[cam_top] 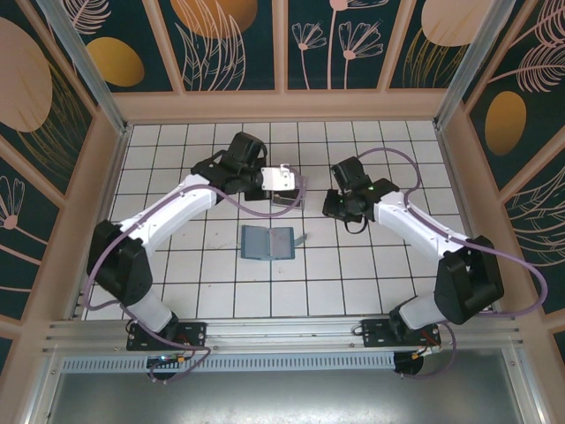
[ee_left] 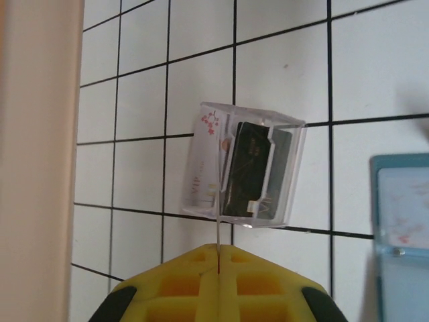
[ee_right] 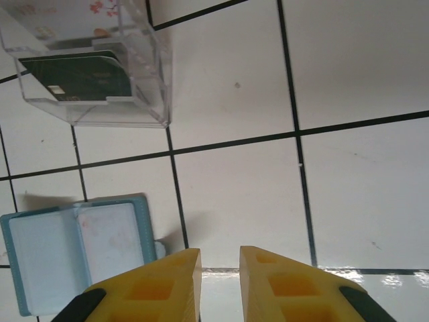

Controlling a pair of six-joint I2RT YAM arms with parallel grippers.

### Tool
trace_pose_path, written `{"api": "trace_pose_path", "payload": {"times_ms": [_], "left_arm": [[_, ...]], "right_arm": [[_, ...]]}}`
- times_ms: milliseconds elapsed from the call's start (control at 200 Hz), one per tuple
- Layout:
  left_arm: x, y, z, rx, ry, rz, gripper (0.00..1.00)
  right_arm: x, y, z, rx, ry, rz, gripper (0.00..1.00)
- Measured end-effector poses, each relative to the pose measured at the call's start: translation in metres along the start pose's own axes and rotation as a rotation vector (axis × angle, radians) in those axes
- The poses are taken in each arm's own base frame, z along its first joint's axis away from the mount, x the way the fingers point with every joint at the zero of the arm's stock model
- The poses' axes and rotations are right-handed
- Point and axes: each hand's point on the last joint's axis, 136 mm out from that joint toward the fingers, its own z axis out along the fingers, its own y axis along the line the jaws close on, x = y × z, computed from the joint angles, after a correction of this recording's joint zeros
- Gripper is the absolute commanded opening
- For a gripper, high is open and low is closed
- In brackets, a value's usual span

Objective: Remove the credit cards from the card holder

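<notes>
My left gripper moves away from my base and down next to release the pale credit card beside the white flowered card (ee_left: 204, 154).
The teal-blue card holder (cam_top: 267, 241) lies open on the tiled floor, its pale grey pockets up; it also shows in the wrist views as the card holder (ee_left: 402, 228) and the card holder (ee_right: 74, 251). My left gripper (ee_left: 219, 253) is shut on a thin pale credit card (ee_left: 219, 231), seen edge-on, held just above the clear tray (ee_left: 295, 168). From above, that left gripper (cam_top: 269, 179) holds the card (cam_top: 284, 176) over the tray (cam_top: 290, 199). A dark card (ee_left: 249, 171) and a white flowered card (ee_left: 204, 154) stand inside. My right gripper (ee_right: 220, 258) is open over bare tile, right of the holder.
The clear tray (ee_right: 151, 80) with the dark card (ee_right: 80, 77) sits behind the holder. A wooden wall (ee_left: 40, 134) runs along the left. The right gripper (cam_top: 340, 205) hovers right of the tray. White tiles spread around both arms.
</notes>
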Motion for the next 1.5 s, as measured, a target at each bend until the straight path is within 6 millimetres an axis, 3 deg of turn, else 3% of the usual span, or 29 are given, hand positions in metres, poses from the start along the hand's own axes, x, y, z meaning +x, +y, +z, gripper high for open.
{"api": "trace_pose_path", "payload": {"times_ms": [370,821,1221,1501], "left_arm": [[0.004,0.016,0.053,0.072,0.065,0.142,0.00],[0.013,0.021,0.093,0.124,0.117,0.158,0.00],[0.017,0.016,0.115,0.210,0.188,0.162,0.00],[0.030,0.000,0.114,0.297,0.252,0.148,0.00]], "right_arm": [[0.013,-0.017,-0.011,0.011,-0.017,0.040,0.24],[0.022,-0.031,-0.006,0.038,0.006,0.069,0.24],[0.023,-0.040,-0.006,0.048,0.003,0.087,0.24],[0.023,-0.040,-0.006,0.048,0.004,0.089,0.24]]}}
